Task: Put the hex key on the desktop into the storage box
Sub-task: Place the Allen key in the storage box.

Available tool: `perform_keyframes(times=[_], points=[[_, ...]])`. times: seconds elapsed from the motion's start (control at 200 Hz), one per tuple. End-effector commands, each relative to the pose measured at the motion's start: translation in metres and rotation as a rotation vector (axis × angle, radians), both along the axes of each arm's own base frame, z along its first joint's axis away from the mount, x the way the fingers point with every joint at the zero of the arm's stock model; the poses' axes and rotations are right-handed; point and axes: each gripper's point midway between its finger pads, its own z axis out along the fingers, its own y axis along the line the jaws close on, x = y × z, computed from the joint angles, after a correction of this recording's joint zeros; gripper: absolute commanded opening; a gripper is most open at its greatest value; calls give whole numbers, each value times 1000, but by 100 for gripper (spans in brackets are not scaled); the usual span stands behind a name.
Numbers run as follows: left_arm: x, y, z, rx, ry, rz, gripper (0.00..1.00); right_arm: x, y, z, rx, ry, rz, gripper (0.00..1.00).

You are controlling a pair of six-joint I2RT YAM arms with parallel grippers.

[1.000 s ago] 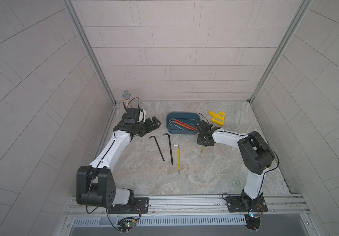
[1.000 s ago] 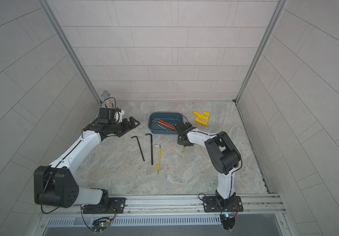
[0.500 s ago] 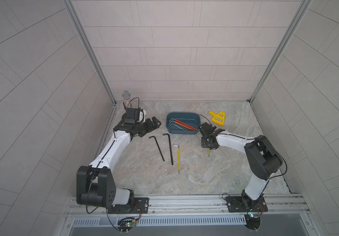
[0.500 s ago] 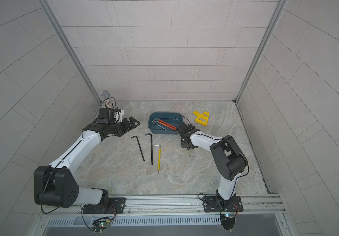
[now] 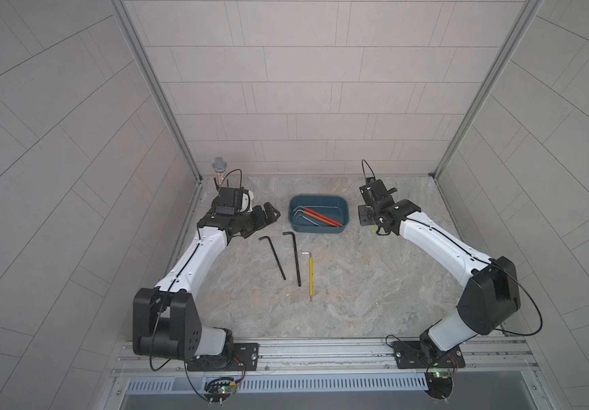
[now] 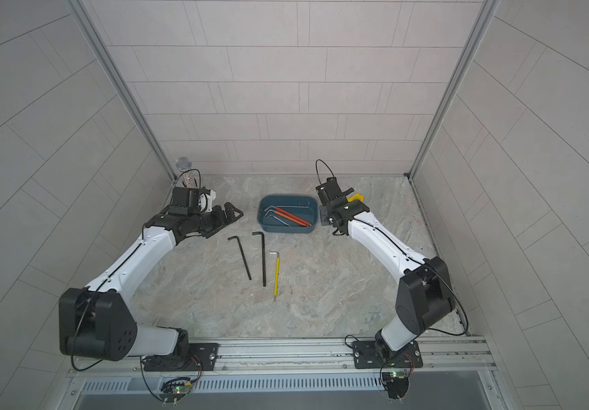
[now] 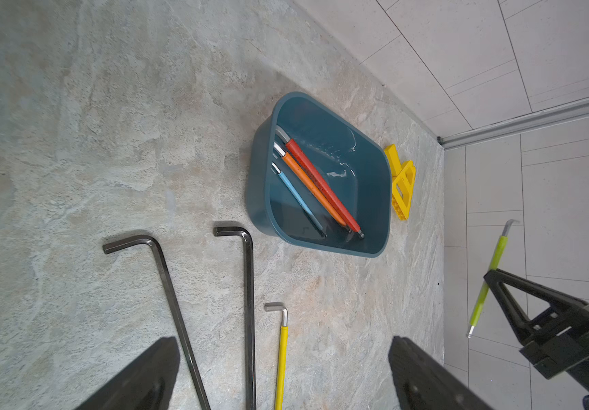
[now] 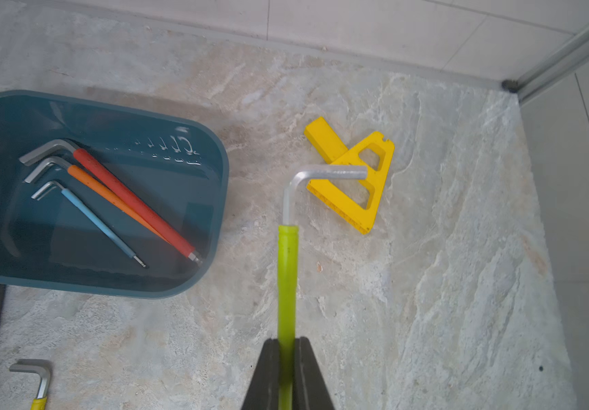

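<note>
The open storage box is below my right gripper, toward my left gripper, so I will next swing my right gripper over it and down to release the key.
The dark teal storage box stands at the back of the marble desktop and holds a red, an orange and a blue hex key. My right gripper is shut on a lime-green-sleeved hex key, held above the desktop just right of the box. The bare bent end of this key points away from the jaws. Two black hex keys and a yellow-sleeved one lie in front of the box. Left of the box my left gripper is open and empty.
A yellow plastic frame lies on the desktop right of the box, wholly hidden behind my right wrist in the top left view and partly in the top right view. A microphone-like object stands in the back left corner. Tiled walls close in three sides.
My right gripper has lifted the green hex key off the desktop and moved back and right, beside the box. The left arm has not moved.
</note>
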Motion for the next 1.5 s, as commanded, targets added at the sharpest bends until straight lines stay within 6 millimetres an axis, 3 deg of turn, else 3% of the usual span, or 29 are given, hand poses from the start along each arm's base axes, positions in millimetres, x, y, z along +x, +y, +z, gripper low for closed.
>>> perform_keyframes(times=[0.0, 0.55, 0.805, 1.221, 1.336, 1.491], points=[[1, -2, -1, -2, -8, 0, 100, 8, 8, -5, -77, 49, 117, 0], [5, -5, -10, -21, 21, -1, 100, 73, 90, -28, 22, 87, 436, 0], [5, -2, -18, -3, 43, 4, 100, 98, 121, -47, 78, 110, 531, 0], [7, -4, -28, -7, 76, 1, 100, 104, 156, -97, -50, 184, 671, 0], [7, -4, -29, -5, 80, 0, 100, 100, 159, -109, -77, 217, 675, 8], [7, -8, -30, -26, 91, -16, 100, 96, 159, -112, -89, 237, 638, 34]])
